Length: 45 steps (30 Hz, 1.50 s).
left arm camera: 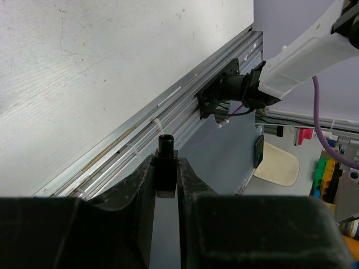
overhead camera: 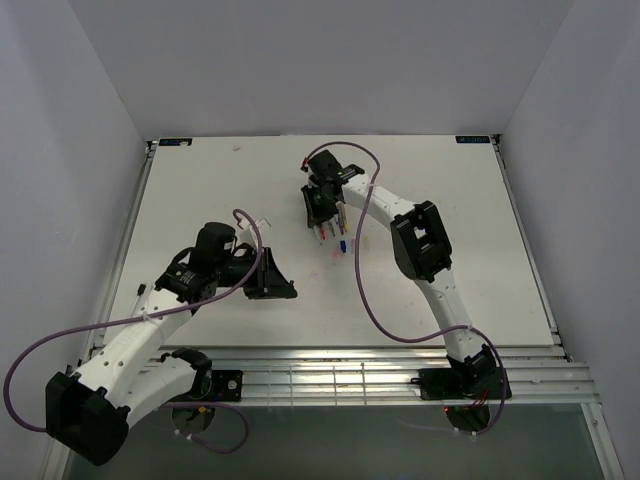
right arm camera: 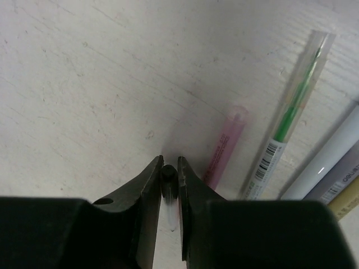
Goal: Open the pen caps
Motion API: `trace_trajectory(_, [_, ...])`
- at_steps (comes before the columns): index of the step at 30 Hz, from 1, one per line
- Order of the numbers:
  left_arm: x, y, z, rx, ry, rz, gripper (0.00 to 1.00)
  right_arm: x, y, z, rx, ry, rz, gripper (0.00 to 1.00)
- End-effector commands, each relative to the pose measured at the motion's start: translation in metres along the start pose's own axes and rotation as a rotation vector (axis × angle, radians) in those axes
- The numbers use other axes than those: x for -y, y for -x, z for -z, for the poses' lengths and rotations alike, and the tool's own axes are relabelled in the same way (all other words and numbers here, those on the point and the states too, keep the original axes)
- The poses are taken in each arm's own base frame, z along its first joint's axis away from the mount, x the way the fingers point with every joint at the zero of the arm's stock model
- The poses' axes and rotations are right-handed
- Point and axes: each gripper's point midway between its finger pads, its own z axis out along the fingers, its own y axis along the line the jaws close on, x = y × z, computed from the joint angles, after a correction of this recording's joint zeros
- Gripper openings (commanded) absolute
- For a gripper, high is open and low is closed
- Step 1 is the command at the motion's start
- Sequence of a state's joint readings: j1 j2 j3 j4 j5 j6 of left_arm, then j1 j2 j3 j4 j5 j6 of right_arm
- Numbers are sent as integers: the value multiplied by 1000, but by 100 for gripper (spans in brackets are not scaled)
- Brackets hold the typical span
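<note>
The dark cap will be released next, as my left gripper will move outward and down there to let go of it.
My left gripper (overhead camera: 287, 289) hovers over the near middle of the table, shut on a short dark pen cap (left arm camera: 166, 147) that sticks out past its fingertips (left arm camera: 145, 174). My right gripper (overhead camera: 322, 214) is low at the far centre, shut on a thin pen (right arm camera: 170, 175) with a dark end and a grey-white barrel. Several pens lie side by side just right of it (overhead camera: 337, 233): a pink one (right arm camera: 224, 148), a clear one with green ink (right arm camera: 291, 106) and a white one (right arm camera: 331, 162). Small coloured bits show at their near ends in the top view.
The white table (overhead camera: 200, 190) ends in an aluminium rail (overhead camera: 400, 365) at the near edge, also seen in the left wrist view (left arm camera: 168, 106) with the right arm's base (left arm camera: 235, 92). Grey walls close the left, right and back sides.
</note>
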State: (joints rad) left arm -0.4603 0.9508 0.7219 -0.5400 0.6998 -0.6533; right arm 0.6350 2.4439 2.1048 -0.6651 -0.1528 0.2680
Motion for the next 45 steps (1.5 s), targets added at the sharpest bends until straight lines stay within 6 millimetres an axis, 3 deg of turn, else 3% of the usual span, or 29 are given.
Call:
trace_trajectory(1, [16, 0, 10, 16, -40, -6, 0, 25, 1, -25, 14, -74, 43, 23])
trace_trajectory(7, [16, -1, 12, 14, -28, 13, 0, 27, 12, -30, 35, -60, 28, 33])
trace_trajectory(9, [17, -1, 12, 13, -27, 15, 0, 26, 18, -27, 52, -55, 35, 37])
trace_trajectory(17, [12, 6, 6, 13, -8, 18, 0, 21, 30, -5, 88, -39, 43, 40])
trace_trajectory(23, [0, 15, -6, 33, 21, 52, 0, -17, 68, 53, 214, 75, 72, 43])
trace_trajectory(24, [-2, 17, -9, 36, 26, 59, 0, -26, 77, 74, 252, 88, 77, 43])
trace_trajectory(26, [-9, 24, -16, 54, 47, 76, 0, -31, 78, 94, 267, 99, 66, 45])
trace_trajectory(27, [-17, 25, -23, 40, 63, 95, 0, -40, 85, 121, 308, 107, 74, 46])
trace_trajectory(28, [-19, 29, -27, 40, 65, 97, 0, -42, 86, 134, 322, 110, 70, 46])
trace_trajectory(29, [-21, 34, -32, 50, 65, 92, 0, -42, 77, 139, 303, 111, 50, 47])
trace_trajectory(30, [-31, 36, -41, 31, 95, 119, 0, -50, 78, 167, 338, 125, 52, 48])
trace_trajectory(32, [-39, 49, -49, 50, 136, 119, 0, -46, 55, 177, 291, 111, 31, 48])
trace_trajectory(33, [-45, 54, -53, 51, 159, 115, 0, -49, 50, 199, 312, 107, 35, 49])
trace_trajectory(34, [-57, 56, -62, 36, 197, 136, 0, -46, 43, 209, 309, 92, 29, 49])
trace_trajectory(35, [-56, 67, -65, 52, 207, 127, 0, -41, 33, 214, 300, 80, 18, 49])
trace_trajectory(36, [-62, 75, -69, 70, 240, 126, 0, -38, 12, 226, 280, 88, -12, 49])
trace_trajectory(37, [-74, 77, -78, 52, 272, 144, 0, -33, 3, 233, 276, 98, -39, 49])
trace_trajectory(39, [-70, 95, -88, 67, 282, 112, 0, -32, -27, 248, 255, 133, -73, 49])
trace_trajectory(41, [-86, 98, -104, 33, 343, 94, 0, -27, -43, 259, 258, 134, -91, 49])
trace_trajectory(42, [-82, 114, -109, 60, 364, 66, 0, -25, -57, 267, 263, 135, -96, 49])
trace_trajectory(44, [-96, 113, -124, 13, 421, 58, 0, -19, -68, 277, 276, 132, -115, 50])
trace_trajectory(45, [-91, 123, -128, 27, 421, 45, 0, -20, -72, 289, 305, 137, -111, 50])
